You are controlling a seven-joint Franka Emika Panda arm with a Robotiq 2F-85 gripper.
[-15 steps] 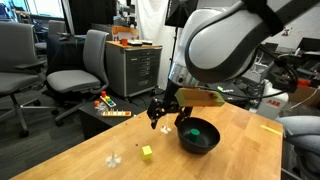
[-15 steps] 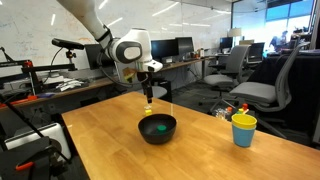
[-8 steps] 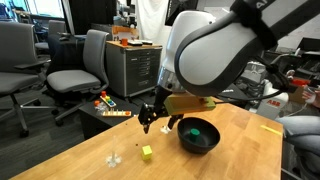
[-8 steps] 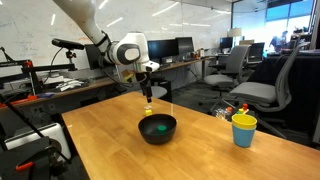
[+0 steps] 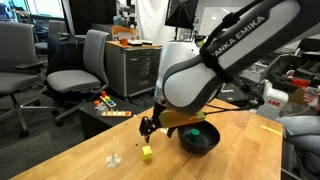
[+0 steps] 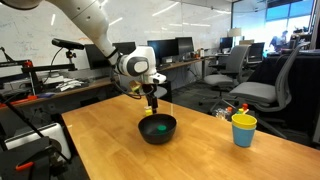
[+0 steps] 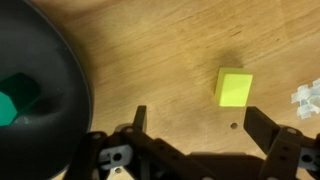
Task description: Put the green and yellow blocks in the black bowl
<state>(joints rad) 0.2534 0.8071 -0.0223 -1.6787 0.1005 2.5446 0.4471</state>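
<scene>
My gripper shifts away from the bowl and down around the pale yellow block next. The block lies below the gripper and to its right in the wrist view.
The black bowl stands on the wooden table and holds the bright green block. Bowl and green block show in both exterior views, and at the left of the wrist view as bowl and green block. The pale yellow block lies on the table beside the bowl. My gripper hovers open and empty just above the table, between bowl and yellow block. In the wrist view the yellow block lies just ahead of my open fingers.
A blue cup with a yellow rim stands far from the bowl. A small white scrap lies past the yellow block, near the table edge. A flat yellow strip lies to the right of the bowl. Office chairs and a cabinet stand beyond the table.
My gripper has moved away from above the bowl, down and toward the yellow block. The green block stays in the bowl; the yellow block has not moved.
</scene>
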